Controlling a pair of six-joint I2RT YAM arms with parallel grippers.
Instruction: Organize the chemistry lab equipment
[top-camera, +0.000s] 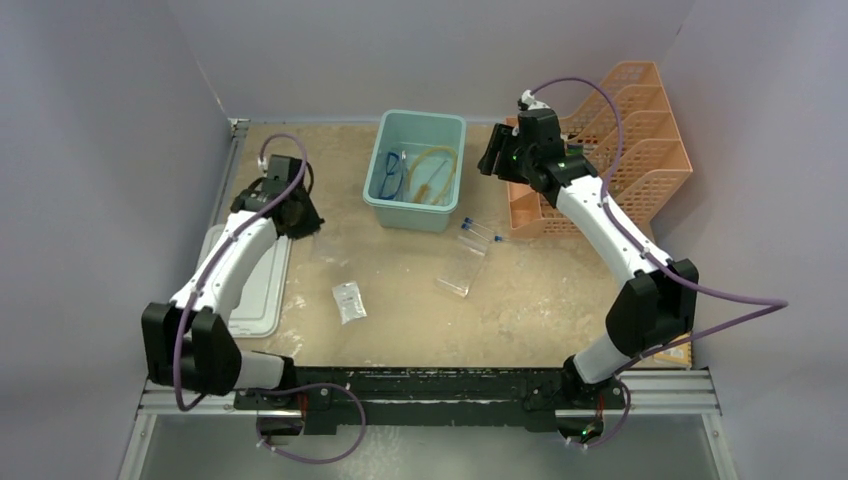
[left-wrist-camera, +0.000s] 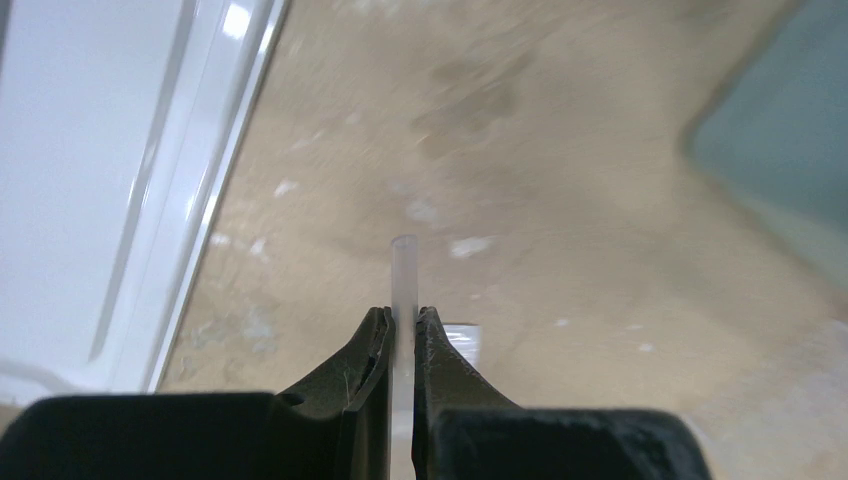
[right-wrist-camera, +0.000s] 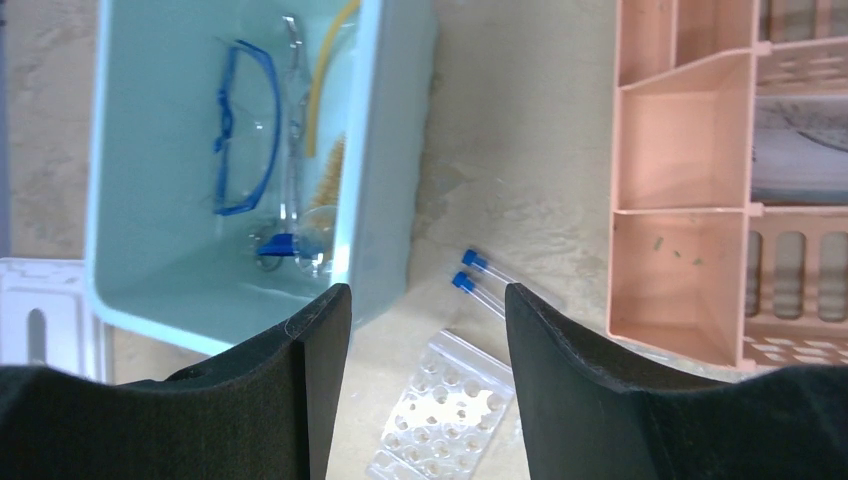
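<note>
The teal bin has goggles and tongs in it, so my left gripper will lift the funnel out over the bin's rim and then lower it above the amber tube (top-camera: 430, 154).
My left gripper (left-wrist-camera: 403, 318) is shut on a thin translucent tube (left-wrist-camera: 403, 268) that sticks out past its fingertips, well above the table beside the white lid; in the top view it (top-camera: 292, 216) is at the left. My right gripper (right-wrist-camera: 428, 300) hangs open and empty above two blue-capped tubes (right-wrist-camera: 478, 281) and the clear rack (right-wrist-camera: 445, 410). The teal bin (right-wrist-camera: 385, 150) holds the blue-framed goggles (right-wrist-camera: 245, 130), metal tongs (right-wrist-camera: 291, 120), amber rubber tube (right-wrist-camera: 328, 62) and a brush (right-wrist-camera: 331, 165). A small plastic packet (top-camera: 348, 301) lies on the table.
A white lid (top-camera: 258, 290) lies flat at the left edge of the table. The orange mesh tiered tray (top-camera: 615, 150) stands at the back right, right behind the right gripper (top-camera: 495, 160). The teal bin (top-camera: 398, 216) sits at the back centre.
</note>
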